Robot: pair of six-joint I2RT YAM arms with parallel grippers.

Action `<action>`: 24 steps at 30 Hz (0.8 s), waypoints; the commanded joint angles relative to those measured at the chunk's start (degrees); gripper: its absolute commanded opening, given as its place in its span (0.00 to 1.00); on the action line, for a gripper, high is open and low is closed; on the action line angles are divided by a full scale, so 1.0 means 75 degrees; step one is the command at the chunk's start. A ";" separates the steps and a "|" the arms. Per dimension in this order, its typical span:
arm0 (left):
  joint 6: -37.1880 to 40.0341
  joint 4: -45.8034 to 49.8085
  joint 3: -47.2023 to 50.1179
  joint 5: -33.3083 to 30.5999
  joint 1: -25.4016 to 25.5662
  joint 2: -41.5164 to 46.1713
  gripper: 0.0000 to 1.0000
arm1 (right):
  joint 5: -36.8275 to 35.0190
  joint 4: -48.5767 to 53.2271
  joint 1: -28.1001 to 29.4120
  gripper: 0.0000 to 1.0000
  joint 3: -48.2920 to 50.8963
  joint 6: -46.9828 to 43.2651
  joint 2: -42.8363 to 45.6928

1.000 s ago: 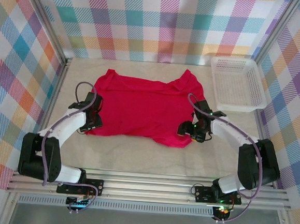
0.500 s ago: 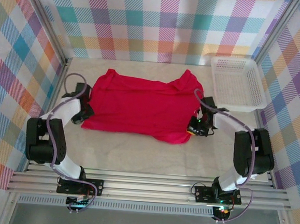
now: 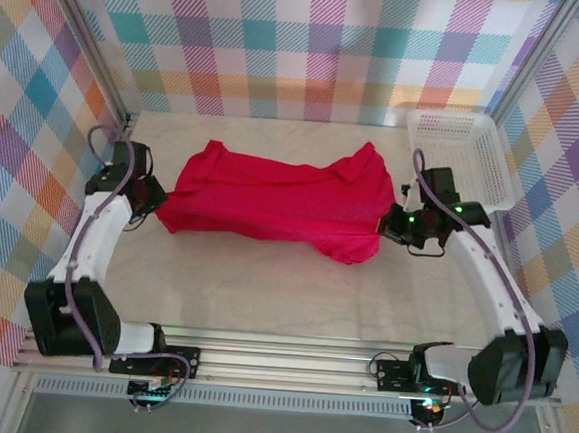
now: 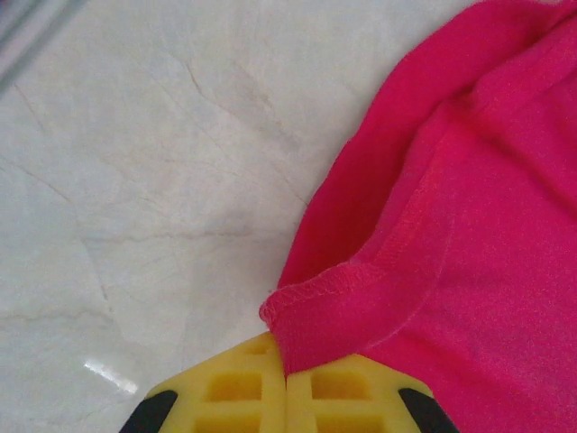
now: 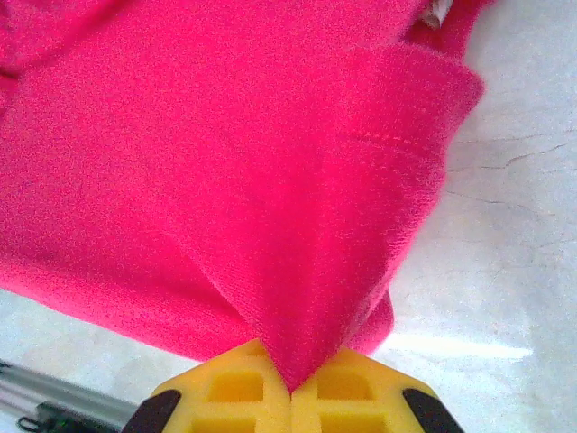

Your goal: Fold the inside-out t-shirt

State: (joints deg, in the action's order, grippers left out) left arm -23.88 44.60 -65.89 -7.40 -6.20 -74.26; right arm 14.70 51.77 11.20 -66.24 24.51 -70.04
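The far part of the shirt [image 3: 366,186] [image 5: 388,135] lies spread outward of my right gripper, so next I'll carry the shirt's pinched edge outward over it, doubling the fabric, and release.
The inside-out t-shirt [image 3: 276,200], plain bright red, is stretched left to right across the middle of the table. My left gripper [image 3: 154,198] is shut on its left edge; the left wrist view has the hemmed edge [image 4: 315,289] pinched between the yellow pads [image 4: 234,388]. My right gripper [image 3: 389,224] is shut on the shirt's right edge; in the right wrist view the red fabric [image 5: 270,180] runs in a point down into the closed yellow pads [image 5: 361,392]. The near part of the shirt is lifted and bunched toward the far side.
A white mesh basket [image 3: 462,160] stands at the back right, just behind the right arm. Plaid walls close in the left, far and right sides. The bare pale tabletop [image 3: 283,296] lies between the shirt and the arm bases.
Both grippers closed on the shirt's near corners and carried them outward and toward the far side. The shirt's near edge has risen and the cloth has narrowed into a band.
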 commanded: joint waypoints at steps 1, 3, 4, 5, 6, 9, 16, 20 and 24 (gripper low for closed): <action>0.0292 0.0586 -0.0630 -0.0308 -0.0086 0.0903 0.00 | 0.0134 0.1253 -0.0040 0.00 -0.0730 -0.0280 0.0676; 0.0374 0.0685 -0.0811 -0.0246 -0.0078 0.1031 0.00 | 0.0217 0.1381 -0.0040 0.00 -0.0960 -0.0270 0.0804; 0.0392 0.0698 -0.0847 -0.0153 -0.0078 0.1011 0.00 | 0.0234 0.1345 -0.0040 0.00 -0.1029 -0.0272 0.0788; 0.0395 0.0631 -0.0811 -0.0051 -0.0076 0.0914 0.00 | 0.0198 0.1257 -0.0040 0.00 -0.1042 -0.0276 0.0717; 0.0387 0.0539 -0.0725 0.0021 -0.0073 0.0798 0.00 | 0.0135 0.1159 -0.0040 0.00 -0.1032 -0.0277 0.0598; 0.0311 0.0259 -0.0515 0.0382 -0.0070 0.0060 0.00 | -0.0021 0.0481 -0.0040 0.00 -0.0917 -0.0244 -0.0055; 0.0315 -0.0275 -0.0845 -0.0093 0.0306 -0.1695 0.26 | -0.0182 -0.1288 -0.0049 0.19 -0.1734 -0.0070 -0.3247; 0.0809 -0.0002 -0.1288 -0.1196 0.1326 -0.1729 0.47 | -0.0345 -0.0900 -0.0040 0.51 -0.2262 -0.0161 -0.4062; 0.1051 -0.0232 -0.1219 -0.0745 0.3055 -0.1272 0.48 | -0.0305 -0.0896 0.0006 0.60 -0.1001 -0.0103 -0.3030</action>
State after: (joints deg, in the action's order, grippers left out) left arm -18.63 42.89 -74.06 -13.41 9.39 -88.09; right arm 12.43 43.42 11.20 -77.47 23.42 -100.16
